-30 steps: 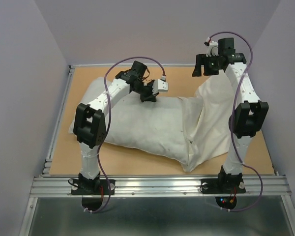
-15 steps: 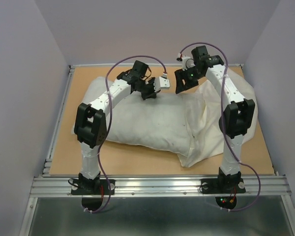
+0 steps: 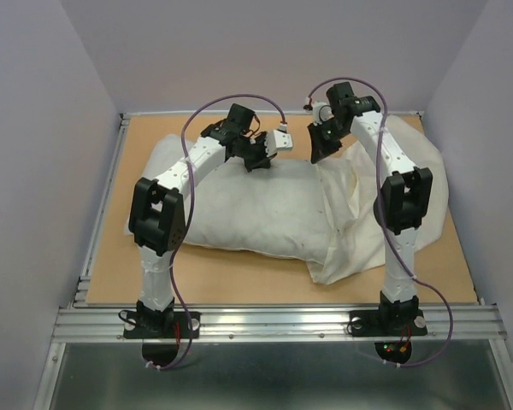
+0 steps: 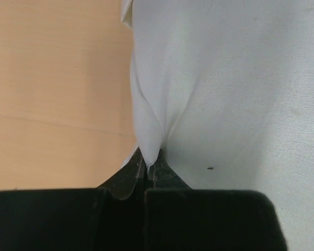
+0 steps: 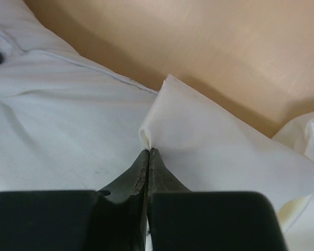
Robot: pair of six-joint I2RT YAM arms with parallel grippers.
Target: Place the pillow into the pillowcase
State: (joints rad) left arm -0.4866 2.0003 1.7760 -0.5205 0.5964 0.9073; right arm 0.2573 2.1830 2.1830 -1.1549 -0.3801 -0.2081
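Observation:
I will next move my left gripper outward and to the left in the top view to release the fold of the pillow, because the bare far tabletop is that way from it.
The puffy greyish-white pillow (image 3: 239,205) lies across the middle of the table. Its right end sits inside the limp cream pillowcase (image 3: 368,231), which spreads to the right. My left gripper (image 3: 258,160) is at the pillow's far edge. In the left wrist view this gripper (image 4: 148,166) is shut on a pinched fold of the pillow (image 4: 230,94). My right gripper (image 3: 319,152) is close beside it at the far edge, where the case's opening meets the pillow. In the right wrist view that gripper (image 5: 148,152) is shut on a fold of the pillowcase (image 5: 214,151), with the pillow (image 5: 57,120) to its left.
The wooden table top (image 3: 239,282) shows in front of and to the left of the fabric. A metal rail (image 3: 274,323) runs along the near edge by the arm bases. Lilac walls close in at the back and on both sides.
My right gripper swung left and down from high at the back right to the pillowcase's far edge and shut on it. The raised case slumped flatter. The left gripper kept its pinch.

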